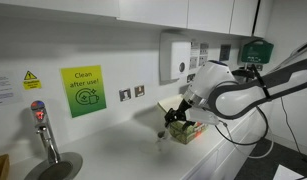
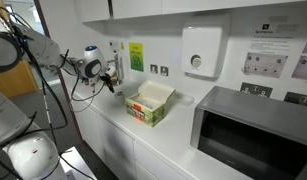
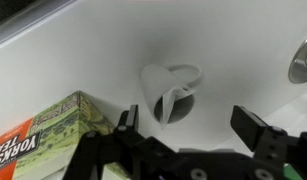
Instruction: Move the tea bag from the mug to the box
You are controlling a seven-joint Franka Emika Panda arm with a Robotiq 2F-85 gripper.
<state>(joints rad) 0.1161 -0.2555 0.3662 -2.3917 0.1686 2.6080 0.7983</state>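
Note:
My open gripper moves down toward the mug onto the tea bag leaning in its dark opening (image 3: 169, 102) next, because the bag shows between the spread fingers.
In the wrist view the small white mug (image 3: 151, 80) stands on the white counter with its handle pointing away. A tea bag (image 3: 171, 100) leans in its dark opening. The printed carton box (image 3: 48, 135) lies at the lower left. My gripper (image 3: 190, 128) is open and empty, with its fingers just in front of the mug, above it. In an exterior view the gripper (image 1: 176, 120) hangs over the counter beside the box (image 1: 193, 128), and the mug (image 1: 161, 135) is a small shape to its left. The box (image 2: 150, 103) has its cream lid open.
A tap (image 1: 43, 125) and sink stand at the counter's far end, and the round metal sink also shows at the right edge of the wrist view (image 3: 301, 60). A white wall dispenser (image 2: 201, 50) hangs above the counter. A microwave (image 2: 253, 125) stands past the box.

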